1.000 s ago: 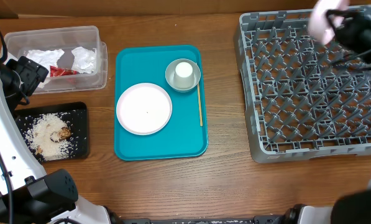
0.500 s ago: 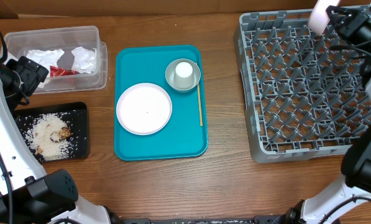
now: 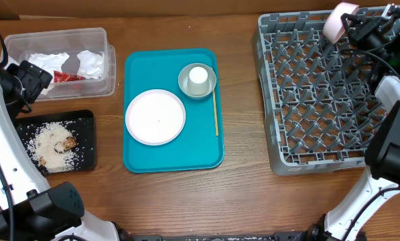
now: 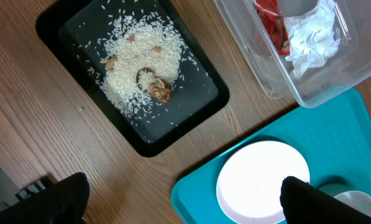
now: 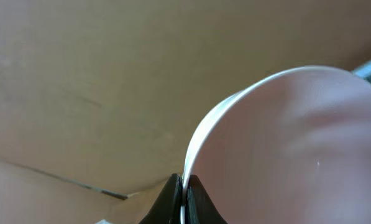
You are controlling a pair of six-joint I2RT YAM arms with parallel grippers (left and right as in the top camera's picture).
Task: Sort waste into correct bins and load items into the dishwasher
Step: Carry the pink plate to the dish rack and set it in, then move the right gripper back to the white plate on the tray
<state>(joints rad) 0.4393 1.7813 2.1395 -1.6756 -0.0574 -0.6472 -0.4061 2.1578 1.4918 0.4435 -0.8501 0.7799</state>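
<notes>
I need to ease my right gripper down slightly and back toward my base next and let go of the pale pink plate's rim. The plate already stands on edge over the rack [image 3: 320, 94].
My right gripper [image 5: 183, 193] is shut on the rim of the pale pink plate [image 5: 284, 143], which it holds on edge over the back middle of the grey dishwasher rack [image 3: 320, 94]. In the overhead view, this plate [image 3: 336, 20] shows pinkish at the rack's back edge. The wider white plate [image 3: 155, 117] lies on the teal tray [image 3: 186, 152]; beside it the white cup [image 3: 197, 76] sits in the grey-rimmed bowl [image 3: 185, 85]. My left gripper [image 4: 182, 202] hangs open at the far left, above the gap between the clear tub and the black tray [image 4: 197, 112] of rice. Napkins [image 4: 312, 37] lie in the clear tub [image 4: 278, 87].
A thin wooden stick [image 3: 216, 114] lies along the teal tray's right side. Brown food bits [image 4: 159, 90] sit among the rice. A cardboard wall fills the right wrist view behind the plate. Bare wood lies between the teal tray and the rack.
The right gripper has carried the pale plate slightly left along the rack's back edge, and its arm has swung round. The left arm has not moved.
</notes>
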